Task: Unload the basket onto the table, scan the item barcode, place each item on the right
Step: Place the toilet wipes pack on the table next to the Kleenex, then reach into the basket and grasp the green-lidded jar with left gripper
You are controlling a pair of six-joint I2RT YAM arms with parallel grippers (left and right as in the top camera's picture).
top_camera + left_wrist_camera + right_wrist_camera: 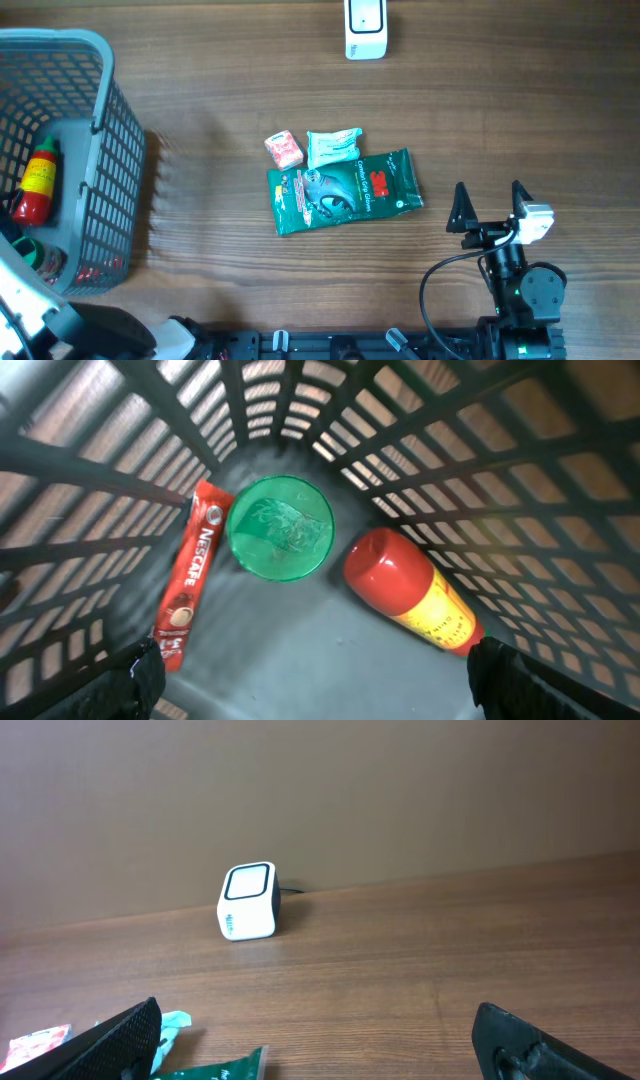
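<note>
Next, my left gripper will move deeper down into the basket, fingers astride the green round lid [280, 528], and close, since the lid sits below it, beside the Nescafe sachet [188, 575].
In the left wrist view a red bottle with a yellow label [410, 595] lies on the basket floor. Beside it are a green round lid [280, 527] and a red Nescafe sachet [188, 575]. My left gripper [325, 685] hangs open above them, holding nothing. The white scanner [365, 28] stands at the table's far edge, also in the right wrist view as the scanner [247, 901]. A green 3M pack [343, 190], a pink packet [284, 149] and a mint packet [333, 146] lie mid-table. My right gripper [490, 208] stands open and empty to the right of the pack.
The grey mesh basket [100, 60] fills the left side of the table, and its walls [480, 450] close in around my left gripper. A black cable [430, 285] loops beside the right arm's base.
</note>
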